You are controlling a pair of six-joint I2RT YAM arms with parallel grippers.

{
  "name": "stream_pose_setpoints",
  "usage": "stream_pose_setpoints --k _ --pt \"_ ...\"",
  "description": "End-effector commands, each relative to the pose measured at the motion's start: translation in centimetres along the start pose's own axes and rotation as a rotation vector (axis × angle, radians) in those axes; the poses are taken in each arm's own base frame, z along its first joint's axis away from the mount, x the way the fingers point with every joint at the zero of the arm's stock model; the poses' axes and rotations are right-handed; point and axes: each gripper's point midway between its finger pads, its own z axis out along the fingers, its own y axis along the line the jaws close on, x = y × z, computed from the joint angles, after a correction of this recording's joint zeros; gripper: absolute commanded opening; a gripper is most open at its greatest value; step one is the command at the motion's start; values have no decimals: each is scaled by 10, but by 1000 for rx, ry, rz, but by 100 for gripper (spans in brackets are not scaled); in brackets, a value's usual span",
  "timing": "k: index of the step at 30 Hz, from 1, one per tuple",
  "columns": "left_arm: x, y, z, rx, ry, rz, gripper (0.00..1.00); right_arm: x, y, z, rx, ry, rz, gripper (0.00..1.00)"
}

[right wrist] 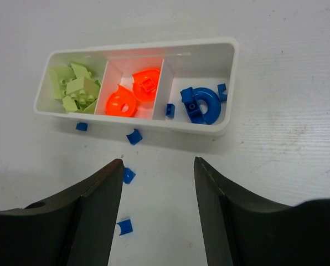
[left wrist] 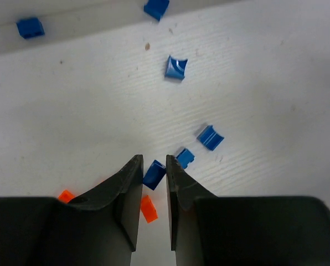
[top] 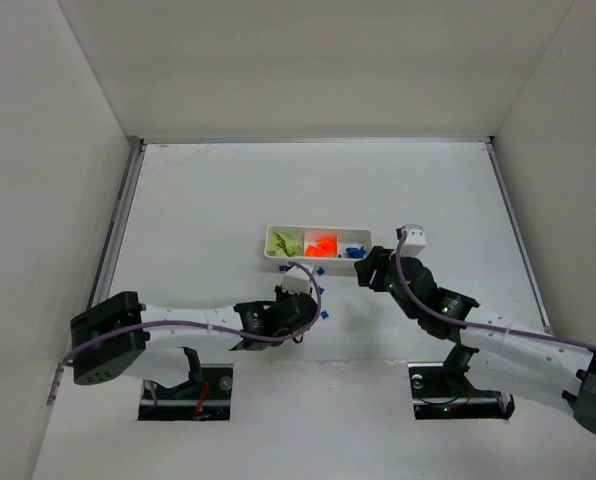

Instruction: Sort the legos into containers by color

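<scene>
The left gripper rises next, carries the small blue lego over the white tray's section holding blue legos, outward of the gripper, and releases it there.
The white tray (right wrist: 229, 83) holds lime green legos (right wrist: 73, 88) in its left compartment, orange ones (right wrist: 133, 94) in the middle and blue ones (right wrist: 204, 104) on the right. Several blue legos lie on the table in front of it, such as one (right wrist: 134, 136) by the tray wall. My left gripper (left wrist: 154, 164) is low over the table, shut on a small blue lego (left wrist: 154, 174) at its fingertips. An orange lego (left wrist: 148, 209) lies under the jaws. My right gripper (right wrist: 158, 162) is open and empty in front of the tray.
Loose blue legos (left wrist: 210, 137) (left wrist: 176, 67) lie ahead of the left gripper, another orange one (left wrist: 66, 195) at its left. In the top view the tray (top: 272, 243) sits mid-table, with the left gripper (top: 311, 302) and the right gripper (top: 364, 268) just in front. White walls enclose the table.
</scene>
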Motion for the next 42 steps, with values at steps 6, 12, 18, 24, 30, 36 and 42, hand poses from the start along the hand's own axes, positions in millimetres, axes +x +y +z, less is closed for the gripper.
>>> stream_pose_setpoints --k 6,12,18,24,30,36,42 --pt "-98 -40 -2 109 -109 -73 12 15 -21 -7 65 15 59 59" --pt "-142 -57 43 138 -84 -123 12 19 -28 -16 85 16 106 58" --pt "-161 -79 82 138 -86 -126 14 13 -29 -25 65 -6 138 57" --pt "-168 -90 105 140 -86 -167 32 18 -15 -30 16 12 112 56" --pt "-194 -72 89 128 -153 -222 45 33 11 -36 -71 58 44 56" --pt "-190 -9 50 50 -216 -305 45 71 58 -36 -188 153 -59 41" --pt "-141 58 6 -53 -254 -361 42 124 105 -32 -249 231 -192 47"
